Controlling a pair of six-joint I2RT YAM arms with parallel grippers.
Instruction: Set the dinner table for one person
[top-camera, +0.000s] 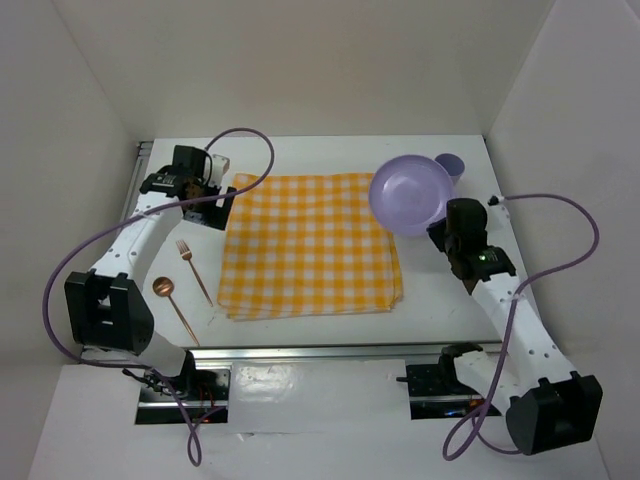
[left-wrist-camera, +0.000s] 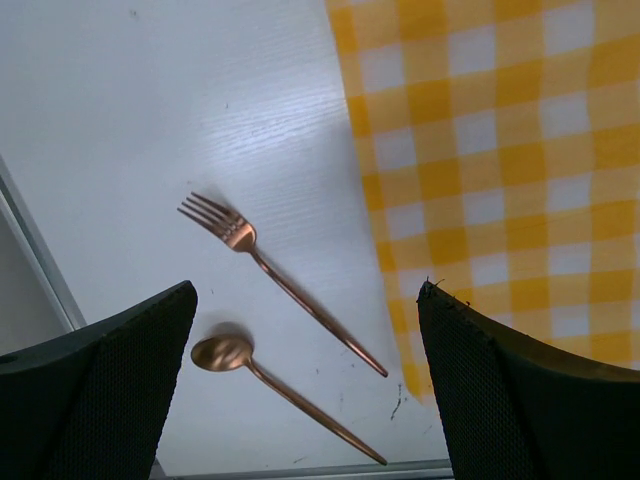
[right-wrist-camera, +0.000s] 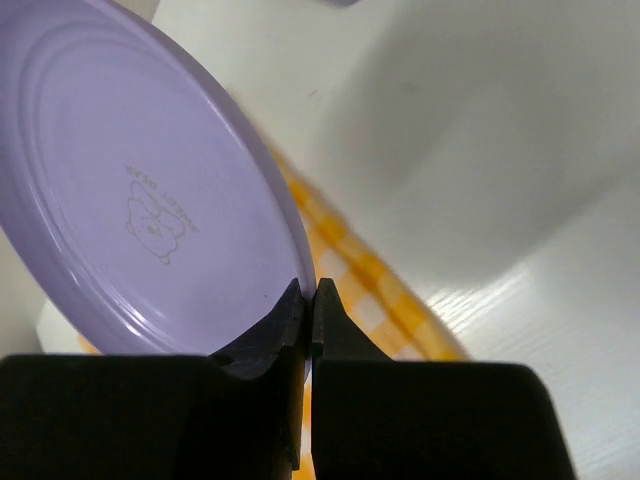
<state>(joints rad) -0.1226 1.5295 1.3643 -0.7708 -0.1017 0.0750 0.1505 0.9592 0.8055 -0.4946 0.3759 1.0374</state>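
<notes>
I need to move my right gripper down and to the left in the top view next, and let go of the plate (top-camera: 410, 193) on the cloth's middle (top-camera: 303, 247), which is bare.
A purple plate (top-camera: 410, 193) hangs tilted over the far right corner of the yellow checked cloth (top-camera: 310, 245). My right gripper (top-camera: 437, 232) is shut on its near rim. In the right wrist view, the two fingers pinch the plate (right-wrist-camera: 150, 200) edge at my right gripper (right-wrist-camera: 308, 290). My left gripper (top-camera: 208, 190) hovers open over the white dinner table (top-camera: 440, 290), left of the cloth. Below my left gripper (left-wrist-camera: 307, 300) lie a copper fork (left-wrist-camera: 270, 270) and a copper spoon (left-wrist-camera: 225, 352), with nothing between the fingers.
A small purple cup (top-camera: 450, 165) stands at the far right behind the plate. The fork (top-camera: 193, 268) and spoon (top-camera: 172, 303) lie between the cloth and the left metal rail (top-camera: 133, 185). White walls enclose the table.
</notes>
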